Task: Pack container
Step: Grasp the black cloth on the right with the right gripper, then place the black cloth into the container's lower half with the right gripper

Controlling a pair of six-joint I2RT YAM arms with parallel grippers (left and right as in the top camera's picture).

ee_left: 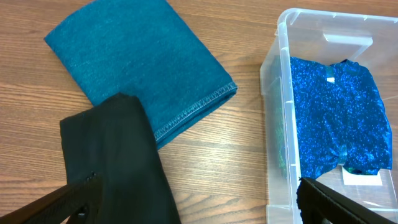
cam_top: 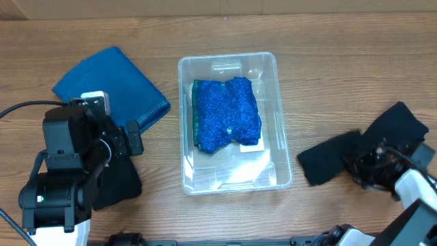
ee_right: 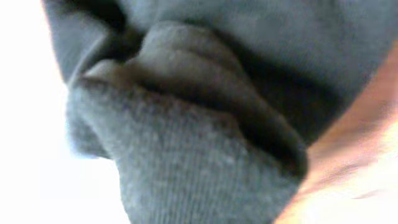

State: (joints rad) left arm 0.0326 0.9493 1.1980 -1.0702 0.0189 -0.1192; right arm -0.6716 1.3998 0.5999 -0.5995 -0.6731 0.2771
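The right gripper will rise, swing to the left in the overhead view, lower the black cloth onto the container's near end (cam_top: 235, 166) and let go of it there, because that end lies bare.
The clear container (cam_top: 280, 102) stands mid-table with a blue sparkly cloth (cam_top: 227, 113) lying in it; the container also shows in the left wrist view (ee_left: 273, 87), with the blue sparkly cloth (ee_left: 333, 112) inside it. My left gripper (cam_top: 134, 139) is open and empty, with its fingers (ee_left: 193, 208) spread over the edge of a black cloth (ee_left: 118, 162) and bare wood. My right gripper (cam_top: 365, 164) sits in a second black cloth (cam_top: 334, 157). That cloth's bunched knit (ee_right: 205, 155) fills the right wrist view and hides the fingers.
A folded teal cloth (cam_top: 113, 78) lies at the back left, and in the left wrist view (ee_left: 130, 62) it lies beside the black cloth. The left arm's cable (cam_top: 20, 108) runs off the left edge.
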